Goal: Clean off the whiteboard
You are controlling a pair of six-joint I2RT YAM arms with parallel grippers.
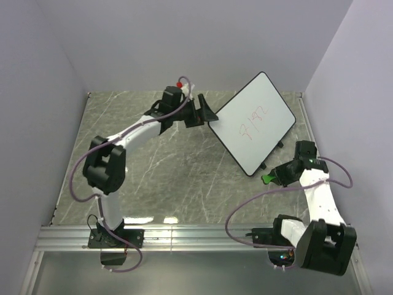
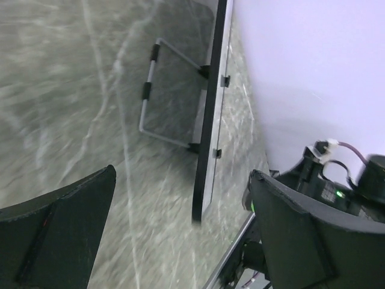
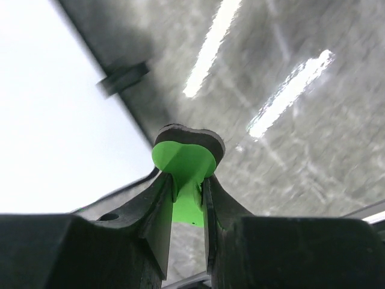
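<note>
I will move my left gripper to the right in the top view, to the whiteboard's closest corner (image 1: 212, 125) (image 2: 201, 205), and close it, as the whiteboard's edge lies between the open fingers.
The whiteboard (image 1: 264, 110) stands tilted on the marble table at centre right, with red scribbles (image 1: 254, 125) on its face. My left gripper (image 1: 207, 114) is open at the board's left edge. In the left wrist view the whiteboard (image 2: 210, 120) is edge-on between the wide-apart fingers, touching neither, and its wire stand (image 2: 149, 90) shows behind. My left gripper (image 2: 182, 177) holds nothing. My right gripper (image 1: 277, 174) is shut on the green eraser (image 1: 268, 179), just right of the board's lower corner. In the right wrist view the eraser (image 3: 183, 158) sticks out of the right gripper (image 3: 189, 179), and the whiteboard (image 3: 54, 120) fills the left.
Pale walls close the table at the back and on both sides. A metal rail (image 1: 184, 236) runs along the near edge by the arm bases. Purple cables loop off both arms. The right arm (image 2: 337, 186) shows past the board in the left wrist view.
</note>
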